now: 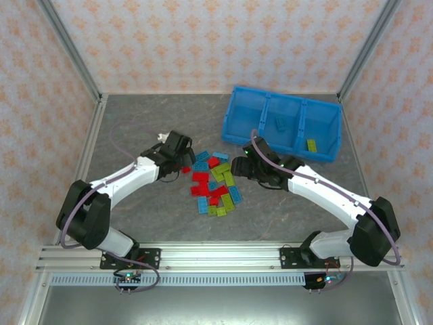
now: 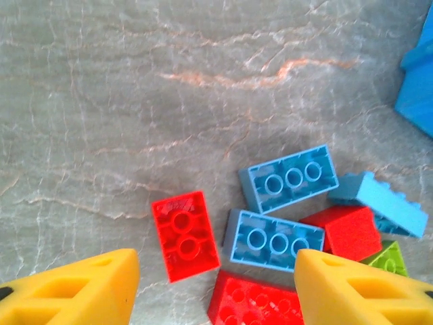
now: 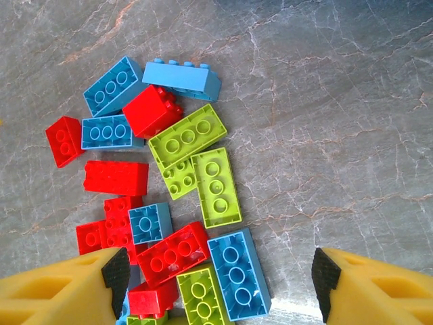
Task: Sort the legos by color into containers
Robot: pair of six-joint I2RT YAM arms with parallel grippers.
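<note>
The upturned red brick (image 1: 186, 170) (image 2: 185, 235) lies apart from the others with clear tabletop around it, so I will next lower my left gripper onto it and close on it.
Red, blue and lime legos (image 1: 215, 184) lie in a loose pile mid-table. The bright-blue bin (image 1: 318, 157) stands at the back right; its middle compartment holds a blue brick (image 1: 279, 124), its right one a green brick (image 1: 311, 145). My left gripper (image 1: 184, 161) hovers open at the pile's left edge. Between its yellow fingers (image 2: 81, 288) lie an upturned red brick (image 2: 185, 235) and a blue brick (image 2: 272, 240). My right gripper (image 1: 240, 166) is open over the pile's right side, with a blue brick (image 3: 238, 274) and a red brick (image 3: 172, 252) between its pads (image 3: 116, 271).
Grey marbled tabletop (image 1: 149, 122) stretches open to the left and behind the pile. A metal frame rail (image 1: 88, 145) borders the table's left side. A corner of the bin (image 2: 418, 88) shows at the right edge of the left wrist view.
</note>
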